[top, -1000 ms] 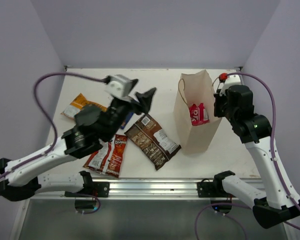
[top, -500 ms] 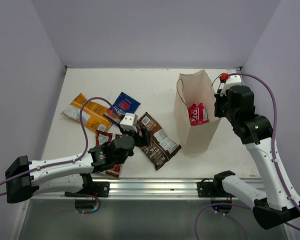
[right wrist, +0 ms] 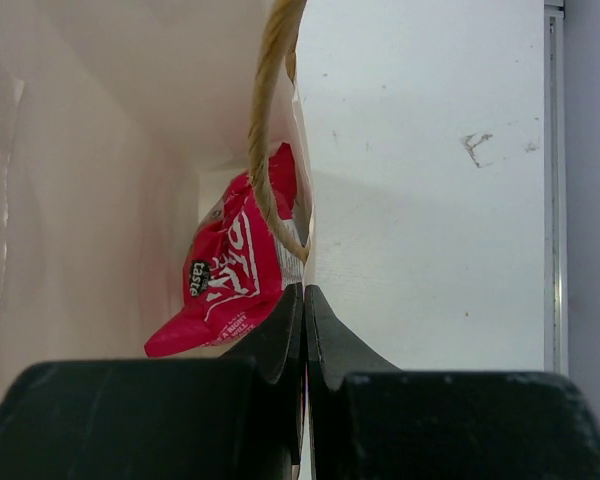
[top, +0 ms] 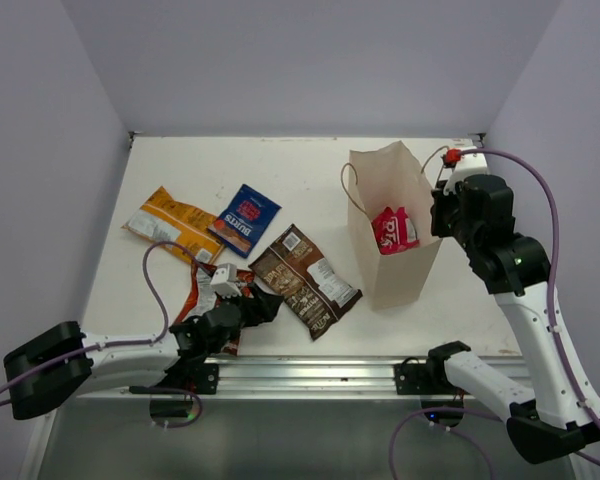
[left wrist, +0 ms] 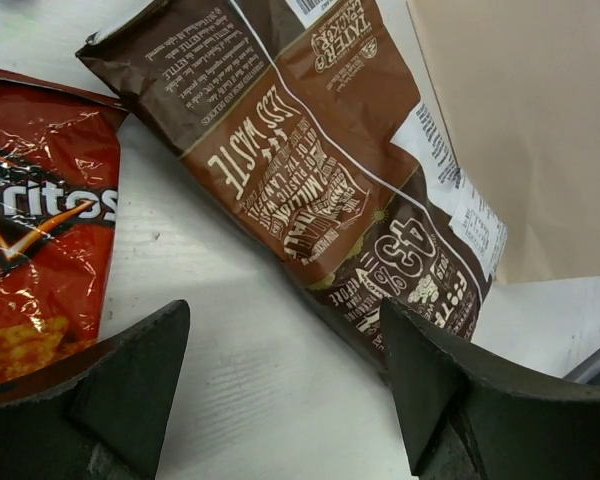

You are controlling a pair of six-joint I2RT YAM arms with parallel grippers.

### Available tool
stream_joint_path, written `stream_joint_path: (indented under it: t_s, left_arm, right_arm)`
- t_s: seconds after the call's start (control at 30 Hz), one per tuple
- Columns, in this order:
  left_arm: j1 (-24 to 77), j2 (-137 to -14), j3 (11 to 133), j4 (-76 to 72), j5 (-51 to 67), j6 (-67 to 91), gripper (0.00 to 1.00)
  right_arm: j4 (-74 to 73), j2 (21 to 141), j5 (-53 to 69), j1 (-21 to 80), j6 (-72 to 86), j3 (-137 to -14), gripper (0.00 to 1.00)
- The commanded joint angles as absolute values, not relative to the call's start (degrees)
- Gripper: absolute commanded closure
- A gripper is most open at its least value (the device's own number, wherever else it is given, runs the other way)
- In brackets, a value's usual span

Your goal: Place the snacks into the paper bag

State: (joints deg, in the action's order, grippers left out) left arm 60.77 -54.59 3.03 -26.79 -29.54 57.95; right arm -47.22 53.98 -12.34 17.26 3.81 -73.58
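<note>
My left gripper should next go down and to the right in the top view onto the dark brown packet's lower long edge (left wrist: 265, 245), which faces my open fingers.
The paper bag (top: 400, 265) stands upright at the right with its mouth open. A pink-and-white packet (top: 393, 230) lies inside it, also seen in the right wrist view (right wrist: 225, 275). My right gripper (top: 438, 215) is shut on the bag's right wall (right wrist: 302, 215), beside a loop handle (right wrist: 268, 120). My left gripper (top: 256, 305) is open and empty, low over the table (left wrist: 283, 320). The dark brown packet (top: 305, 280) lies just ahead of it (left wrist: 320, 170), and the red-orange packet (top: 202, 300) to its left (left wrist: 30, 260). The orange packet (top: 172, 222) and blue packet (top: 244, 218) lie further back.
Pale lavender walls close in the table at the back and both sides. A metal rail (top: 310, 375) runs along the near edge. The bag's side (left wrist: 520, 130) rises just right of the brown packet in the left wrist view.
My left arm has swung down and back from above the packets to low at the near edge, uncovering the blue packet. The bag's mouth has been pulled a little wider.
</note>
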Motion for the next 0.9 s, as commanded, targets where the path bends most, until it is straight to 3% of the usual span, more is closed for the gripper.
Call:
stream_joint_path:
  t_s: [0.0, 0.2, 0.87]
  left_arm:
    - [59.77, -57.12, 2.55, -44.1, -27.42, 60.48, 0.2]
    - [59.06, -65.2, 2.2, -54.66, -25.58, 57.92, 0.2]
    - [55.64, -81.82, 4.31, -62.21, -24.08, 58.27, 0.2]
  right_arm:
    - [-46.06, 52.91, -11.69, 17.49, 3.25, -73.39, 1.0]
    - [-46.05, 52.82, -11.34, 17.58, 3.25, -73.21, 1.0]
    - [-46.23, 52.73, -12.13, 17.93, 3.25, -73.04, 1.0]
